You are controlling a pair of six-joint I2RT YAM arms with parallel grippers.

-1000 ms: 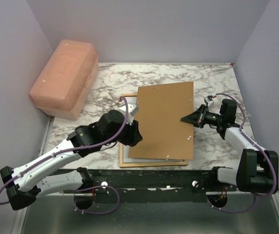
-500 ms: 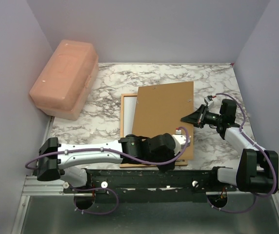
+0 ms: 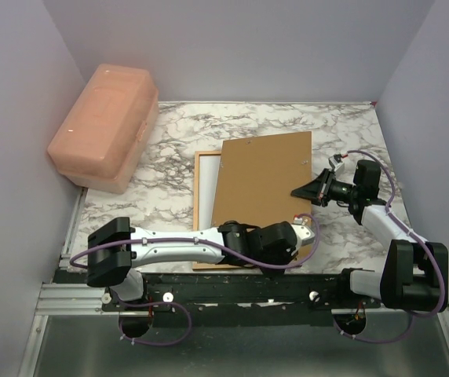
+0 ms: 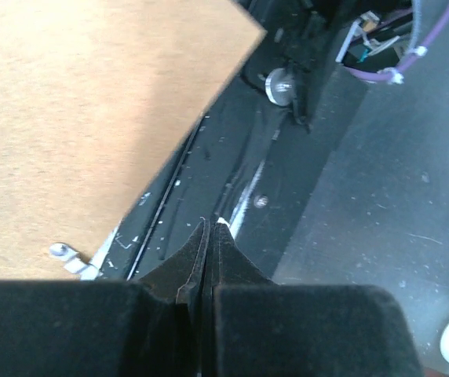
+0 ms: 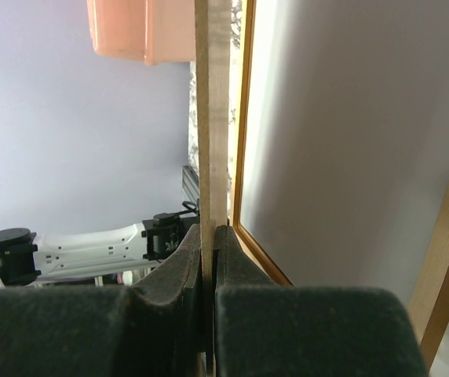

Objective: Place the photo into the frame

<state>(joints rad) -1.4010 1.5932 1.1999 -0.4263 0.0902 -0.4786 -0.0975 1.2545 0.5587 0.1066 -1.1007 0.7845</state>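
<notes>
My right gripper holds the crooked board, and the frame's pale inside is below the gripper toward the left in the top view. I should lower the gripper that way and release the board.
The orange-brown frame (image 3: 196,206) lies flat on the marble table. A plain brown backing board (image 3: 262,192) rests askew over most of it. My right gripper (image 3: 296,192) is shut on the board's right edge, seen edge-on in the right wrist view (image 5: 211,118), with the frame's rail (image 5: 244,118) just beyond it. The photo is hidden; only a pale surface (image 5: 350,133) shows inside the frame. My left gripper (image 3: 309,229) is shut and empty by the board's near right corner (image 4: 67,118), its tips (image 4: 211,224) over the black rail.
A pink plastic box (image 3: 105,126) stands at the back left against the wall. The left arm (image 3: 177,243) stretches along the table's near edge in front of the frame. A black mounting rail (image 3: 232,287) runs along that edge. Walls close in on both sides.
The left arm swung from the board's left side across the near edge to its near right corner, and its gripper closed. The right gripper and the board held still.
</notes>
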